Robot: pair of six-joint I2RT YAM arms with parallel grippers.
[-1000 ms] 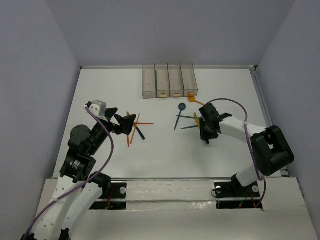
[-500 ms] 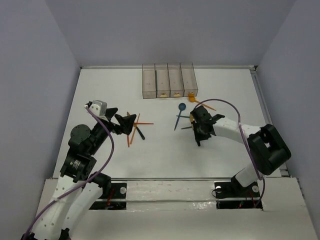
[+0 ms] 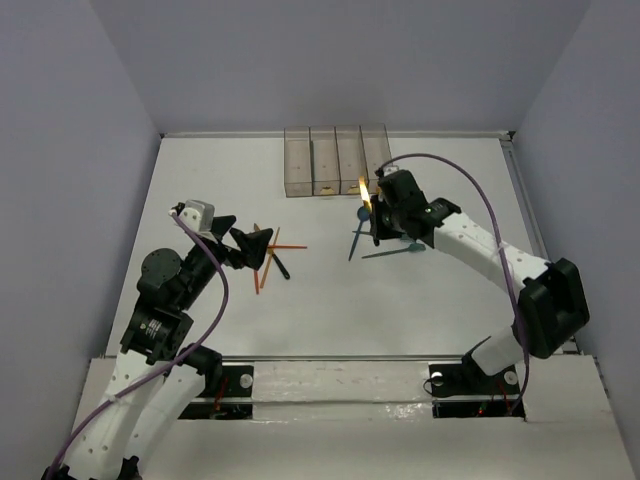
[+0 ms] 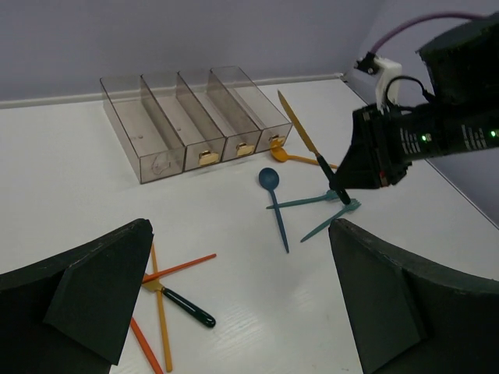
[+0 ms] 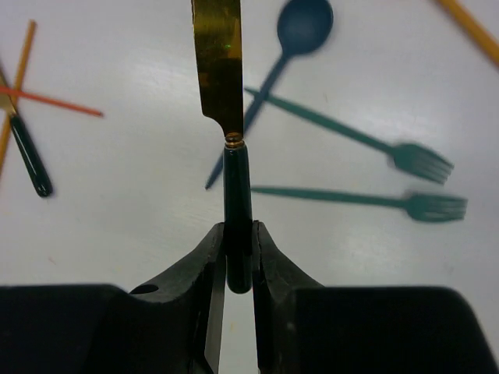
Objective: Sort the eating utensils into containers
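Observation:
Next, my right gripper carries the knife outward, then lowers over the inner bin (image 3: 350,158) beside the dark stick's bin to release it, since that bin stands open and empty.
My right gripper (image 5: 238,249) is shut on the dark green handle of a knife (image 5: 236,183). It holds the knife above the table with the gold blade (image 3: 365,188) pointing toward the containers (image 3: 338,160), a row of four smoky clear bins at the back. Under it lie a blue spoon (image 5: 300,27) and two teal forks (image 5: 425,158). An orange spoon (image 4: 292,158) lies by the bins (image 4: 195,117). My left gripper (image 3: 245,245) is open and empty above crossed orange sticks (image 4: 160,312) and a dark green-handled piece (image 4: 183,306).
The right arm (image 4: 421,132) reaches over the table's middle right. Yellow-tipped things show at the near ends of three bins (image 4: 207,157). The orange spoon's handle lies beyond the forks. Walls close the table at the back and sides.
My right gripper has risen with the knife and moved back and left, from beside the teal forks toward the bins. The left arm has not moved.

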